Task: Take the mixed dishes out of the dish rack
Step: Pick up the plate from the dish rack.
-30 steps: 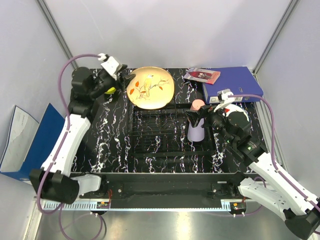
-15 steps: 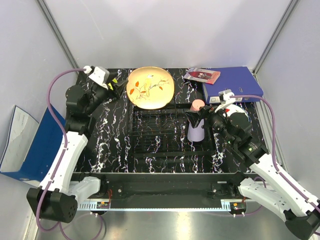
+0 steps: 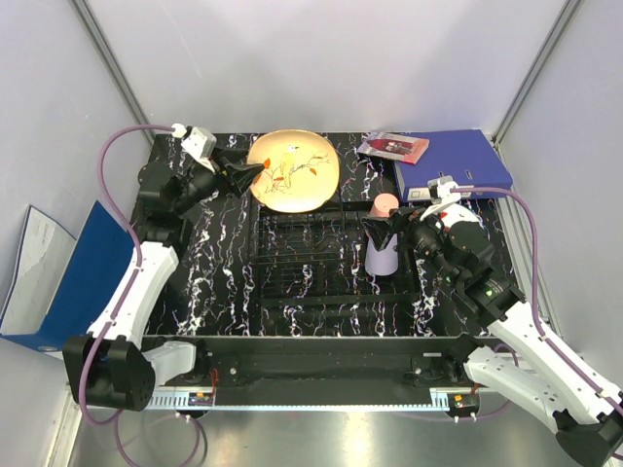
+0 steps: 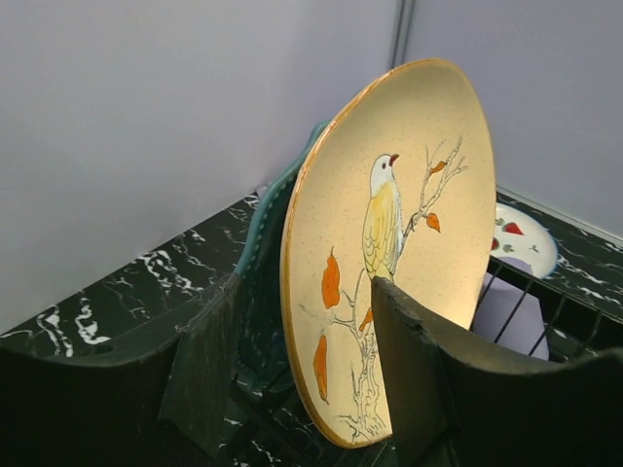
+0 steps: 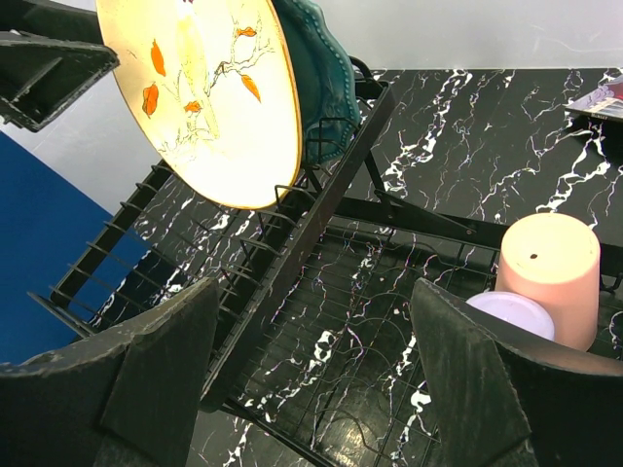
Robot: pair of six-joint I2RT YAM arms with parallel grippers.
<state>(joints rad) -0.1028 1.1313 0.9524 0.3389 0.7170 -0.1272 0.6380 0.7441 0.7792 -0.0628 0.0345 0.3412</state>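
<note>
I will next slide my left gripper to the right in the top view, farther over the cream-orange plate's nearest rim, and close it, because its open fingers are on both sides of that rim.
The cream-orange plate with a bird on it stands on edge at the back of the black wire dish rack. The teal scalloped plate stands right behind it. My left gripper is open, and its jaws straddle the cream-orange plate's lower left rim. My right gripper is open and empty above the rack floor. The pink cup and lavender cup stand upside down just to its right. The white plate shows beyond the rack. The yellow bowl is out of view.
A blue binder and a red-patterned booklet lie at the back right of the marble table. Another blue folder leans outside the table's left edge. Grey walls close in the back and sides.
My left gripper has come down a little at the cream-orange plate's left rim. My right arm has barely moved.
</note>
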